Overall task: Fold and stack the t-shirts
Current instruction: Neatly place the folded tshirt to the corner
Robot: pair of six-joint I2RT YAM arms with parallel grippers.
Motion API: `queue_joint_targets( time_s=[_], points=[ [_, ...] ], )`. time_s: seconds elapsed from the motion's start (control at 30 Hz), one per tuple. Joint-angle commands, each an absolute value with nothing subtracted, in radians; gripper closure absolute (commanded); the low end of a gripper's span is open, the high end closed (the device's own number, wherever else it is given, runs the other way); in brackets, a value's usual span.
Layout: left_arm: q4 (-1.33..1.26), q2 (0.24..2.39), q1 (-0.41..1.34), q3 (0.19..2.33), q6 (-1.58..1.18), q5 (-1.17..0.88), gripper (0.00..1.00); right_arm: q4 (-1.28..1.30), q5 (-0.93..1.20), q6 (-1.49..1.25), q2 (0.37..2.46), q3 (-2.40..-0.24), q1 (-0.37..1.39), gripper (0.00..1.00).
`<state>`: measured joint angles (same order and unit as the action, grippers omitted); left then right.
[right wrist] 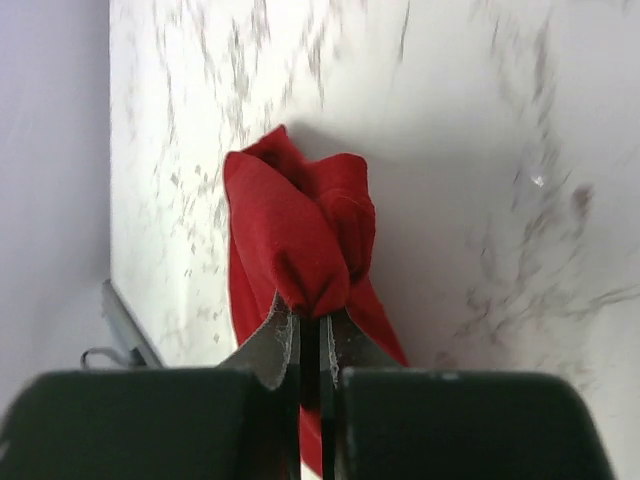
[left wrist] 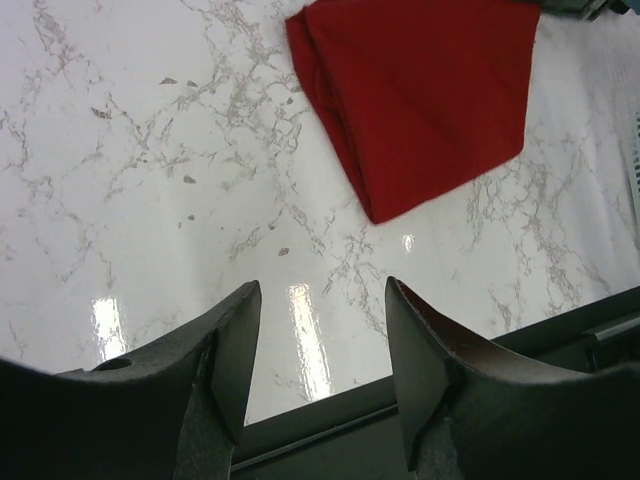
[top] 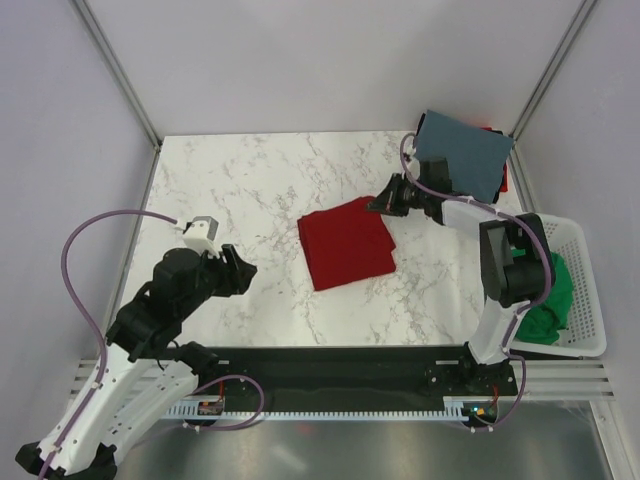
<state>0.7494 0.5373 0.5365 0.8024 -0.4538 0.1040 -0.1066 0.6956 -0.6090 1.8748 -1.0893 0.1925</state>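
My right gripper raises the red t-shirt [top: 346, 243] next, as it is already folded, carries it outward over the flat slate-blue t-shirt [top: 468, 154], lowers it and releases.
A folded bright red t-shirt [top: 346, 243] lies at the middle of the marble table; it also shows in the left wrist view [left wrist: 420, 95]. My right gripper [top: 384, 203] is shut on its far right corner, and the pinched red cloth [right wrist: 300, 250] bunches up between the jaws. A folded slate-blue t-shirt [top: 462, 152] lies at the back right, with a bit of red cloth [top: 503, 178] under its right edge. A green t-shirt [top: 548, 295] sits crumpled in the white basket [top: 583, 270]. My left gripper [top: 243, 270] is open and empty, near the front left.
The white slatted basket stands at the table's right edge. A black rail [top: 340, 360] runs along the front edge. The frame posts [top: 120, 75] rise at the back corners. Bare marble [top: 250, 180] lies left of the red t-shirt.
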Motion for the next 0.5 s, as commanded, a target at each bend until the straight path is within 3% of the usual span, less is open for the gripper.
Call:
queue_joint_targets(
  time_s=[0.0, 0.47],
  points=[
    [0.716, 0.563, 0.537, 0.796, -0.439, 0.14, 0.4, 0.191, 0.47, -0.419, 1.799, -1.274, 0.184, 1.0],
    [0.712, 0.571, 0.531, 0.793, -0.434, 0.13, 0.43, 0.515, 0.341, -0.287, 1.853, -1.791, 0.115, 1.0]
  ],
)
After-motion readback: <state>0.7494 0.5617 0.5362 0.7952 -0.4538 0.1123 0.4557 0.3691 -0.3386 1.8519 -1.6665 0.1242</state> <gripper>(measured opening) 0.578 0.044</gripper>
